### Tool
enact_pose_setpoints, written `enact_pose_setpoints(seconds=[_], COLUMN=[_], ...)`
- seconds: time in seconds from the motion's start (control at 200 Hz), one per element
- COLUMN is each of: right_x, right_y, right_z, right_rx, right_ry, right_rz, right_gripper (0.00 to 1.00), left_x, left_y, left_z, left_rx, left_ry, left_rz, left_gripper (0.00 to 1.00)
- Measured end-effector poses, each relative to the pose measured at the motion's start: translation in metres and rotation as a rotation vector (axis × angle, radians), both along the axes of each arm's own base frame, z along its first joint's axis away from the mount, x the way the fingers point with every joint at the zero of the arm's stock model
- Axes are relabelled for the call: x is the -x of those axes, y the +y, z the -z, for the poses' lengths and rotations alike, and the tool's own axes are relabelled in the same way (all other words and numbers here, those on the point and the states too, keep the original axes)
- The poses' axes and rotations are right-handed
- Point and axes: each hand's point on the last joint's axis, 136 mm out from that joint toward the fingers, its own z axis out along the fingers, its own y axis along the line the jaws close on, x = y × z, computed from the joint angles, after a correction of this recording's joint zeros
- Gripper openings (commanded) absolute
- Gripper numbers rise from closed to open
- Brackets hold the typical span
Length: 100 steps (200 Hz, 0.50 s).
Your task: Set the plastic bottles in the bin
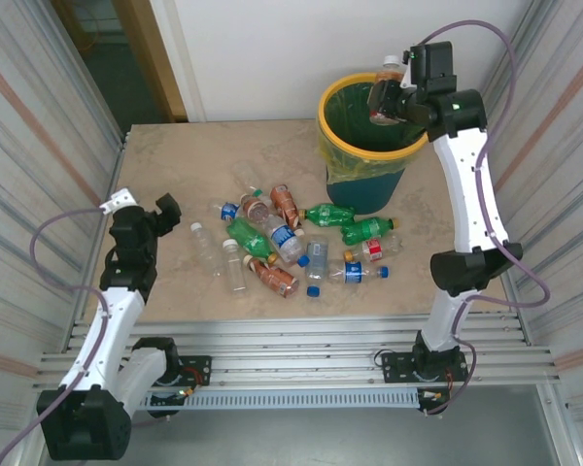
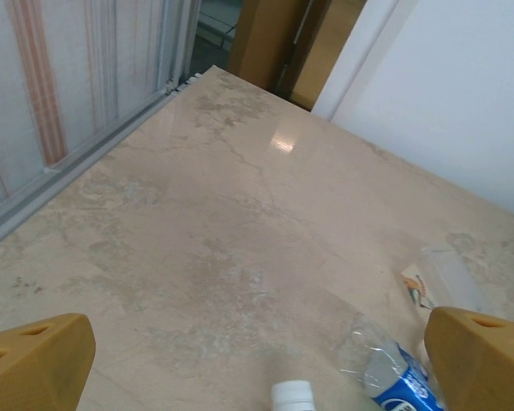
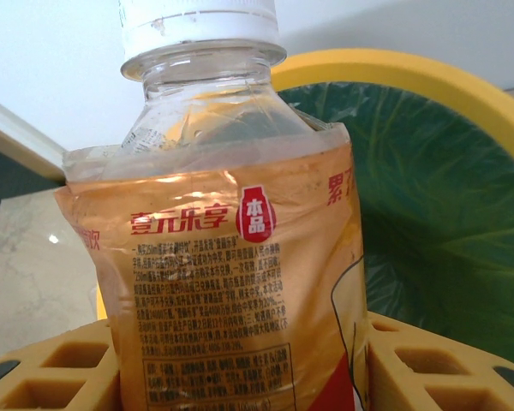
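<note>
I will next move my right gripper toward the bin's middle, then lower it to release the bottle.
My right gripper hangs over the far right rim of the bin, shut on a clear bottle with an orange label and white cap. The yellow rim and green liner show behind that bottle. Several plastic bottles, clear, green and brown-orange, lie in a heap mid-table. My left gripper is open, low over the table just left of the heap. A white cap and a clear bottle with a blue label lie near its fingers.
Striped curtain-like panels close in both sides of the table. An open doorway lies at the far left corner. Bare marble table stretches ahead of the left gripper.
</note>
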Motion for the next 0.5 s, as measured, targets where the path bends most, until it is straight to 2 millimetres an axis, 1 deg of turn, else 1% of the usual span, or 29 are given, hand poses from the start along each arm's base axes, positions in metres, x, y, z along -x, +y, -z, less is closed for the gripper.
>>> enact_pose_setpoints(seconds=[0.14, 0.266, 0.371, 0.501], right_x=[-0.017, -0.026, -0.029, -0.033], right_y=[0.012, 0.019, 0.019, 0.016], right_z=[0.010, 0.019, 0.031, 0.050], right_rx=[0.000, 0.018, 0.044, 0.084], right_ry=[0.003, 0.013, 0.039, 0.086], right_rz=[-0.028, -0.046, -0.046, -0.036], right_gripper=[0.38, 0.38, 0.38, 0.39], left_x=[0.005, 0.011, 0.014, 0.016], left_y=[-0.007, -0.011, -0.015, -0.018], left_z=[-0.007, -0.014, -0.014, -0.006], left_rx=[0.019, 0.043, 0.075, 0.106], left_ry=[0.002, -0.006, 0.007, 0.047], left_rz=[0.040, 0.057, 0.069, 0.074], left_gripper=[0.99, 0.99, 0.99, 0.99])
